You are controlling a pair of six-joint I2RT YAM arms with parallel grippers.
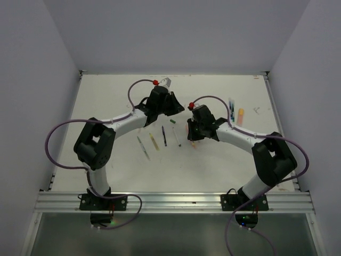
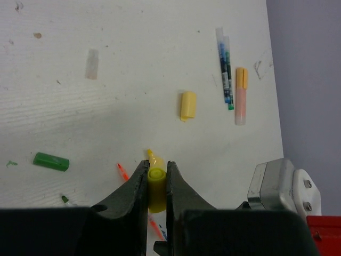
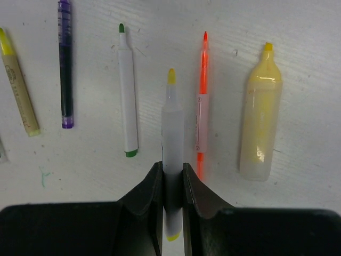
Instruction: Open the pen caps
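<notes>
The left gripper moves down and back over the tabletop between green cap and orange pen next and releases the yellow cap there, because that spot is bare.
My left gripper (image 2: 156,173) is shut on a small yellow pen cap (image 2: 156,185), held end-on above the table. Past it lie a yellow highlighter tip (image 2: 153,158) and a thin orange pen (image 2: 123,172). My right gripper (image 3: 172,169) is shut on a white pen (image 3: 171,125) whose bare yellow tip points away. In the top view the left gripper (image 1: 177,109) and right gripper (image 1: 190,135) hang close together over the middle of the table. Loose caps lie about: yellow (image 2: 187,105), green (image 2: 51,161) and pale (image 2: 92,64).
Uncapped pens lie side by side under the right gripper: an orange pen (image 3: 203,96), a fat yellow highlighter (image 3: 261,120), a green-tipped white pen (image 3: 127,90), a purple pen (image 3: 65,64). A capped orange highlighter (image 2: 241,96) and blue pens (image 2: 226,69) lie near the right wall.
</notes>
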